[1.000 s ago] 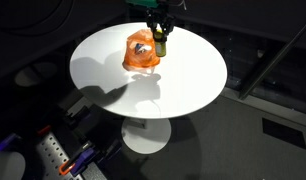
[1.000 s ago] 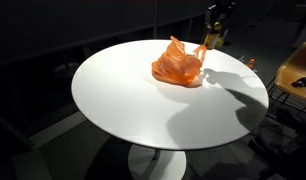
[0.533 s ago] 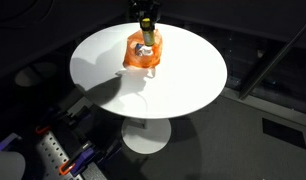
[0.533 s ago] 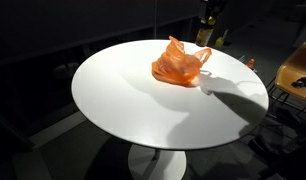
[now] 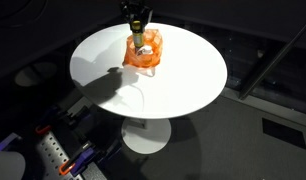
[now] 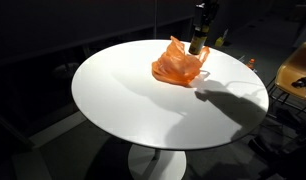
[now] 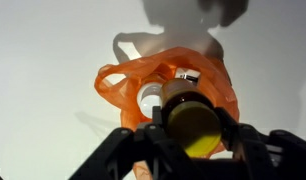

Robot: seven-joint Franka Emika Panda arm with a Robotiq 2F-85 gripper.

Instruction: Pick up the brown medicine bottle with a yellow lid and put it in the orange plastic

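Observation:
The brown medicine bottle (image 7: 189, 108) still hangs above the orange plastic, so my gripper should next move down into the opening of the orange plastic (image 7: 167, 77) to let go of the bottle.
My gripper (image 7: 194, 128) is shut on the brown medicine bottle (image 7: 189, 108), whose yellow lid (image 7: 196, 133) faces the wrist camera. The bottle hangs just above the orange plastic (image 7: 163, 82), a crinkly translucent bag on the white round table (image 5: 183, 75). In both exterior views the gripper (image 5: 139, 30) (image 6: 200, 30) holds the bottle (image 6: 196, 42) over the bag (image 5: 144, 52) (image 6: 179, 64). A white object with a round cap (image 7: 153, 98) lies inside the bag.
The table stands on a white pedestal base (image 5: 146, 135). A wooden chair (image 6: 295, 75) stands beside the table at the frame edge. Cables and equipment (image 5: 63, 150) lie on the dark floor.
My gripper has carried the bottle sideways from beside the bag to above it, and slightly higher.

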